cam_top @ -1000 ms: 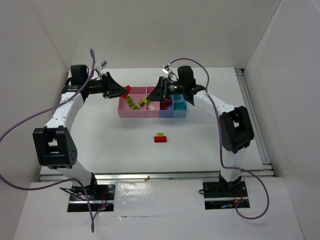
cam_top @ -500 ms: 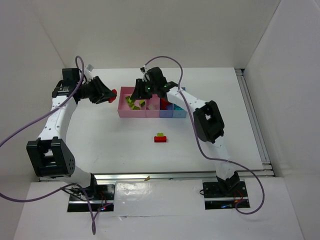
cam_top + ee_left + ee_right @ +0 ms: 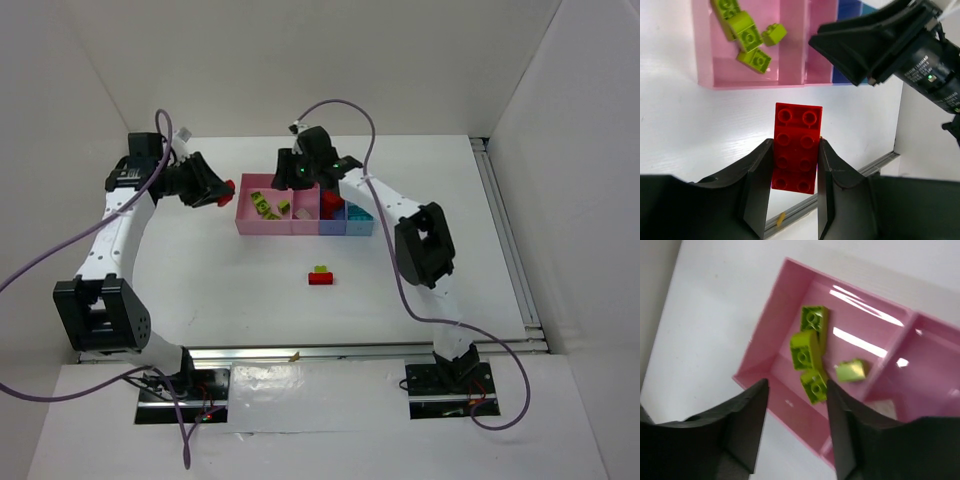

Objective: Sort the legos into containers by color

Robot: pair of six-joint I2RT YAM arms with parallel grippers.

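My left gripper moves the red brick to the right in the top view next, over the dark blue bin (image 3: 332, 211) (image 3: 848, 10), because red pieces already lie in it.
My left gripper (image 3: 216, 190) is shut on a red two-by-four brick (image 3: 228, 185), held above the table just left of the containers (image 3: 243, 224); the left wrist view shows the brick (image 3: 797, 145) clamped between both fingers. My right gripper (image 3: 284, 180) is open and empty, hovering over the leftmost pink bin (image 3: 765, 340), which holds several yellow-green bricks (image 3: 804, 351), also seen from above (image 3: 265, 205). A red brick with a small yellow-green brick on top (image 3: 321, 276) lies on the table in front of the bins.
The row of bins runs pink, pink, dark blue (image 3: 333, 222), light blue (image 3: 361, 222); red and teal pieces show in the right-hand ones. The right gripper body (image 3: 880, 42) hangs over the bins in the left wrist view. White walls enclose the table.
My right gripper swung left from the middle bins to over the leftmost pink bin. My left gripper drew back to the left with the red brick still in it.
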